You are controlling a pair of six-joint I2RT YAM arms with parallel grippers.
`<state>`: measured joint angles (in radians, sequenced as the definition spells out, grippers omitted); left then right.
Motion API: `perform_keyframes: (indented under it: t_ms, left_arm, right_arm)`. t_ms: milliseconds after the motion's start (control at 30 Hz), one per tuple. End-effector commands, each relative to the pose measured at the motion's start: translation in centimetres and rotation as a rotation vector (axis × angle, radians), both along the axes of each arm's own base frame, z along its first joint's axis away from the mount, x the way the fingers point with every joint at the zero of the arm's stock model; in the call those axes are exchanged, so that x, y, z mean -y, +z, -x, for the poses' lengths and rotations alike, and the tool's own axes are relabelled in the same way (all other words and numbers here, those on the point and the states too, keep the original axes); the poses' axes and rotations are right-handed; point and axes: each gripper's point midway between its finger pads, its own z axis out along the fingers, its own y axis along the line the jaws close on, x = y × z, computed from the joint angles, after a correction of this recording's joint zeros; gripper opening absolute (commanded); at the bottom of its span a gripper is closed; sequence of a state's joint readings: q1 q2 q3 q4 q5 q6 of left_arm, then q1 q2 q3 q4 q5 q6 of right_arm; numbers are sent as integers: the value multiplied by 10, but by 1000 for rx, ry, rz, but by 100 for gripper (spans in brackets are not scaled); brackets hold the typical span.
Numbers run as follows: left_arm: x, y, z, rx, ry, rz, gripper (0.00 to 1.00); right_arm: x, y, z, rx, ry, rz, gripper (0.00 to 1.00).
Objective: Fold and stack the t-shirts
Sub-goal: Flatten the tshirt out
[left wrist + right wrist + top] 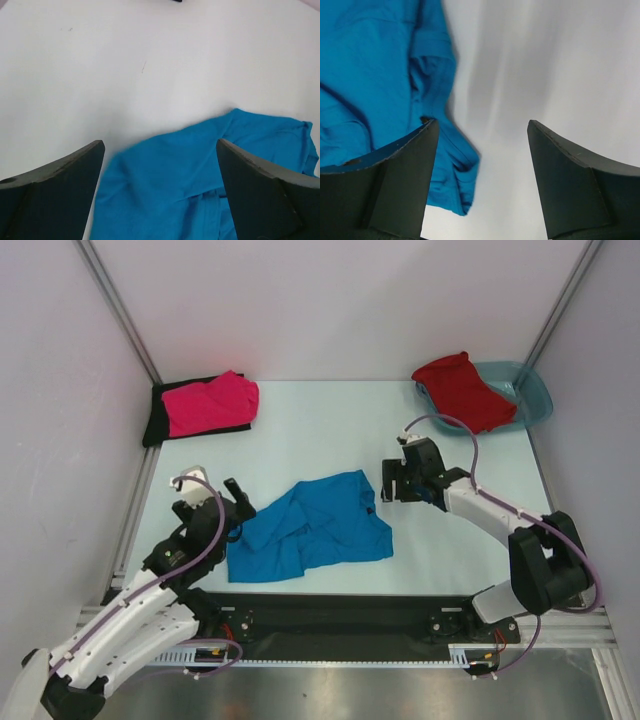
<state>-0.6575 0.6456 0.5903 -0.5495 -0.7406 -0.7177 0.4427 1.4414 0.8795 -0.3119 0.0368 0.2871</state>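
Observation:
Next, my right gripper shifts to the left in the top view, onto the blue t-shirt's far corner (360, 481), because mostly bare table lies between its open fingers.
The blue t-shirt (310, 527) lies crumpled and partly spread on the table between the two arms. My left gripper (238, 502) is at its left edge and stands open. In the left wrist view the blue cloth (170, 190) lies under the wide gap of that gripper (160, 145), with nothing held. My right gripper (390, 488) hovers open just off the shirt's right corner. Its wrist view shows the blue sleeve (380, 75) beside its left finger (395, 185) and bare table under the gripper (483, 125). A hot pink t-shirt (212, 402) lies folded on a black one (156, 425) at the back left. A red t-shirt (462, 390) drapes over the tub.
A translucent teal tub (532, 392) sits at the back right corner, under the red shirt. White walls with metal corner posts (120, 310) close in the table on three sides. A black rail (340, 620) runs along the near edge by the arm bases.

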Motion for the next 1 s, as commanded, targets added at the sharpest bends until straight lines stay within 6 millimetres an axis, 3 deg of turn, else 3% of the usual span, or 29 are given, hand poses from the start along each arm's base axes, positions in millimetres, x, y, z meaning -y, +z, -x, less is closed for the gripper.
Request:
perform_keyframes:
  t_ms: [0,167,333,400,467,700,967]
  left_arm:
    - [-2,23,-10,62,41,16,100]
    - [32,28,-28,60,-80,51,100]
    - [73,14,-41,11,-230,86,100]
    - [92,1,-45,-22,-295,107,100]
    - [103,-13,-46,-63,-325,124,100]
    - [120,-40,-44,-121,-382,159,100]
    - [124,-42,-46,-128,-394,156,100]
  right_arm:
    - [-33,29,-29,81,72,-129,76]
    - [-75,51,-47,106,180,-295,72]
    - [-100,41,-56,51,237,-376,72]
    - [-111,42,-56,34,279,-415,72]
    - [-115,29,-58,0,282,-425,72]
    - [-116,8,-65,-36,261,-405,70]
    - [-119,-11,-66,-85,262,-406,66]
